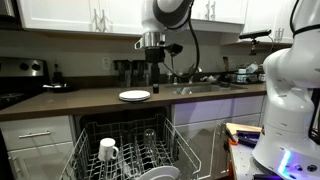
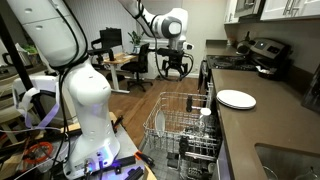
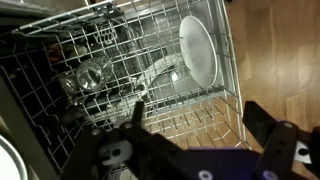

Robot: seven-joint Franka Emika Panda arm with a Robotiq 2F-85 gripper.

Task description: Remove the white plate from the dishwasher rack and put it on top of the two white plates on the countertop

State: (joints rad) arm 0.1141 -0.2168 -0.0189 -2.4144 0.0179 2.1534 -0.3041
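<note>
Next, my gripper moves far down and away from the countertop to bring its open fingers astride the plate's near rim (image 1: 159, 167) (image 3: 211, 62), because the plate stands on edge.
The white plate (image 3: 197, 52) stands on edge among the tines at one side of the dishwasher rack (image 3: 120, 45), seen from above in the wrist view. The rack is pulled out below the countertop in both exterior views (image 1: 88, 160) (image 2: 165, 125). The two white plates (image 1: 134, 96) (image 2: 236, 99) lie stacked flat on the dark countertop (image 1: 60, 101) (image 2: 250, 135). My gripper (image 1: 154, 76) (image 2: 172, 68) (image 3: 200, 125) hangs high above the rack, open and empty, well clear of the plate.
A white mug (image 1: 108, 150) and a clear glass (image 3: 90, 75) sit in the rack. A sink (image 1: 200, 88) and a stove (image 2: 265, 55) flank the stacked plates. The robot's white base (image 1: 290, 100) (image 2: 88, 155) stands beside the open dishwasher.
</note>
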